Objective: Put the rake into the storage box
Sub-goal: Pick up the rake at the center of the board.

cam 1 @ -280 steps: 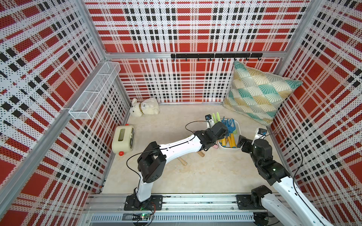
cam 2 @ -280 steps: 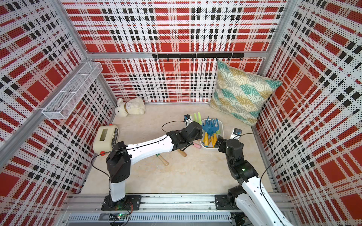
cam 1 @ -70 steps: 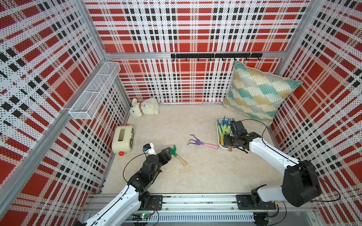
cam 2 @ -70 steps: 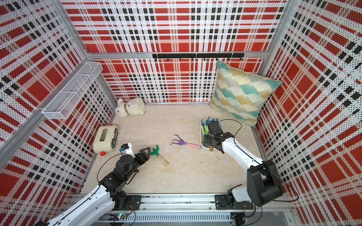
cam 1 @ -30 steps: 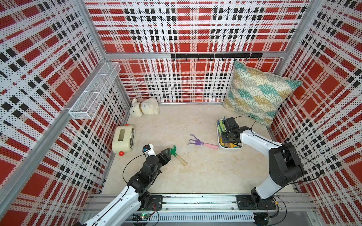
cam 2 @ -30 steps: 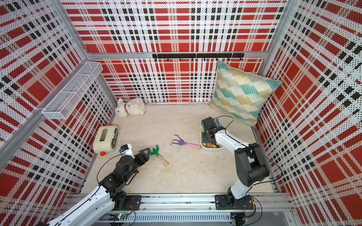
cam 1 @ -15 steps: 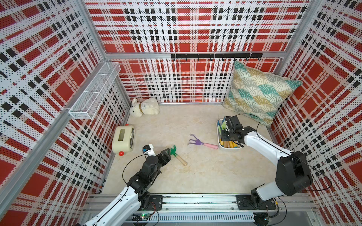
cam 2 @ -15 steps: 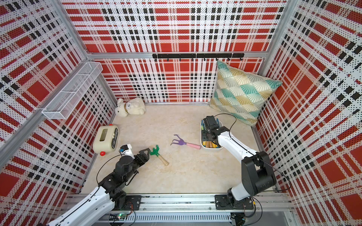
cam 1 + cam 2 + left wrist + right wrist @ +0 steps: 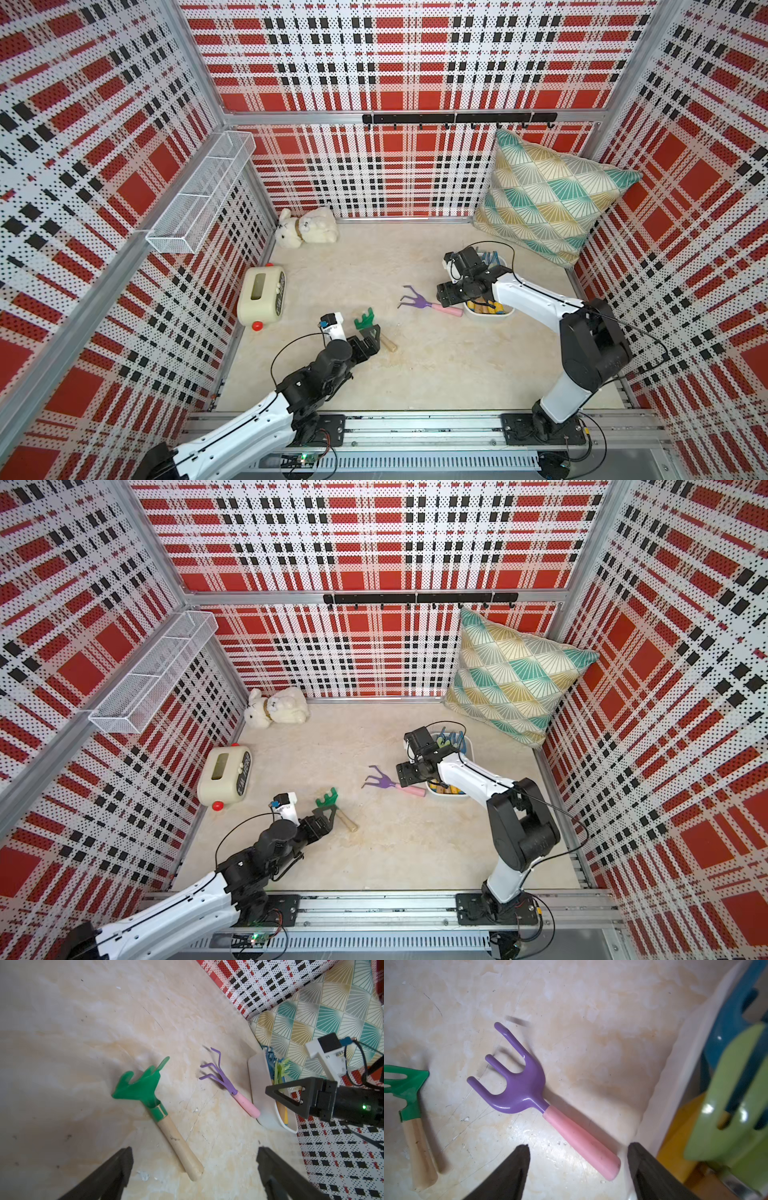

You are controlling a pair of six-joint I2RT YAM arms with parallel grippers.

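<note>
My right gripper will next lower its fingers to the pink handle (image 9: 438, 307) beside the rake's purple head below, away from the box, because the handle's other end lies right by the side of the box.
A green rake (image 9: 364, 320) with a wooden handle lies on the floor, and my left gripper (image 9: 372, 334) hangs open over the handle's end (image 9: 194, 1172). A purple rake (image 9: 419, 300) with a pink handle (image 9: 581, 1140) lies to its right, its handle end touching the white storage box (image 9: 484, 318). My right gripper (image 9: 446, 293) is open just above that pink handle end, beside the box wall (image 9: 675, 1076). The box holds several tools, among them a light green one (image 9: 733, 1105) and a blue one (image 9: 733, 1012). Neither gripper holds anything.
A cream box with a red knob (image 9: 262, 295) stands by the left wall and a plush toy (image 9: 307, 226) lies in the back left corner. A patterned cushion (image 9: 548, 199) leans behind the storage box. A wire basket (image 9: 199, 195) hangs on the left wall.
My right gripper has come off the storage box toward the purple rake's pink handle and its jaws have closed slightly. The left jaws have opened wider; that arm has moved right and down.
</note>
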